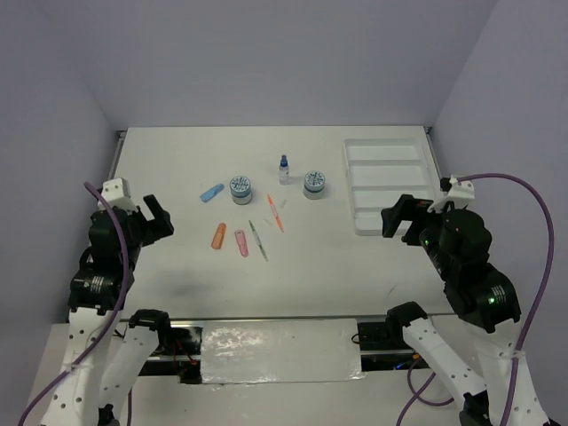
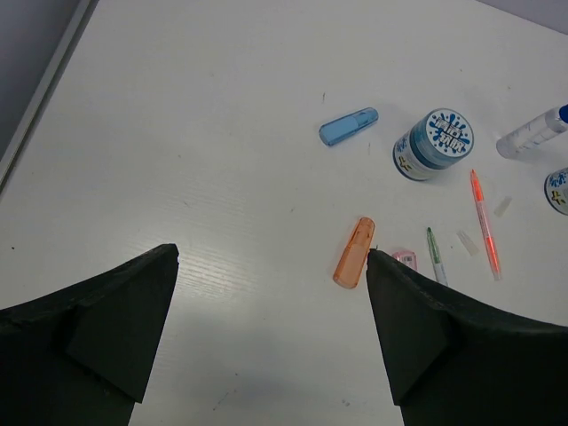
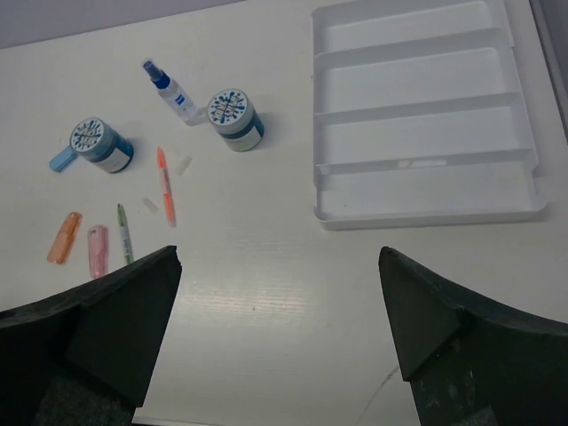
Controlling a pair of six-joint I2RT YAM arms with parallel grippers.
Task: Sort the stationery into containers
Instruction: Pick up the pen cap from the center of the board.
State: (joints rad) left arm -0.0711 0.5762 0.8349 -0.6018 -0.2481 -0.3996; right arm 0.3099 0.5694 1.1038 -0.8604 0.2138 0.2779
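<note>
The clear cap on the orange-red pen's tray side lies flat, so my right gripper will next go left in the top view and down onto it.
The stationery lies loose mid-table: two round blue-grey jars [image 1: 240, 187] [image 1: 313, 184], a clear blue-capped bottle [image 1: 284, 169], a blue piece [image 1: 211, 193], an orange piece [image 1: 218, 235], a pink piece [image 1: 241, 243], a greenish pen [image 1: 257, 240] and an orange-red pen [image 1: 275, 213]. The white divided tray [image 1: 386, 177] sits at the far right with nothing in it. My left gripper [image 2: 272, 256] hovers open left of the items, the orange piece [image 2: 354, 253] just by its right finger. My right gripper [image 3: 280, 256] hangs open near the tray's [image 3: 417, 115] front corner. Neither holds anything.
Two small clear caps [image 3: 182, 165] [image 3: 150, 204] lie beside the orange-red pen [image 3: 165, 185]. The table's raised edge runs along the left and back. A purple cable loops from each arm. A shiny foil strip sits between the arm bases [image 1: 280, 349].
</note>
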